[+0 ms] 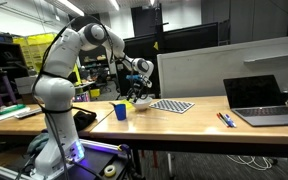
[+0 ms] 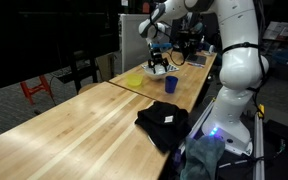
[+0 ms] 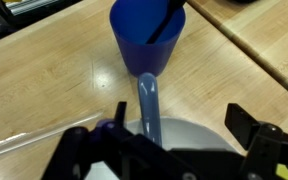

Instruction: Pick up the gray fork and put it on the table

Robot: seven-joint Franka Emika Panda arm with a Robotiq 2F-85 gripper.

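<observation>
I will next lower my gripper toward the blue cup and shift it to the left in the wrist view, onto the gray fork's handle (image 3: 149,106). The handle of the gray fork is off-center between the open fingers.
In the wrist view the gray fork (image 3: 149,102) lies with its handle sticking out of a white bowl (image 3: 192,133) toward a blue cup (image 3: 147,38). A dark utensil stands in the cup. My gripper (image 3: 177,113) is open just above the bowl, with the fork handle near its left finger and not held. The fork's head is hidden under the gripper. In both exterior views the gripper (image 1: 139,91) (image 2: 159,66) hangs low over the tan wooden table (image 1: 184,121) (image 2: 74,125), close to the blue cup (image 1: 120,111) (image 2: 171,85).
A checkered cloth (image 1: 171,105), some pens (image 1: 225,119) and a laptop (image 1: 259,100) lie further along the table. A yellow item (image 2: 134,78) sits beside the gripper. A black cloth (image 2: 164,125) lies near the robot base. A gray partition (image 1: 224,65) stands behind the table.
</observation>
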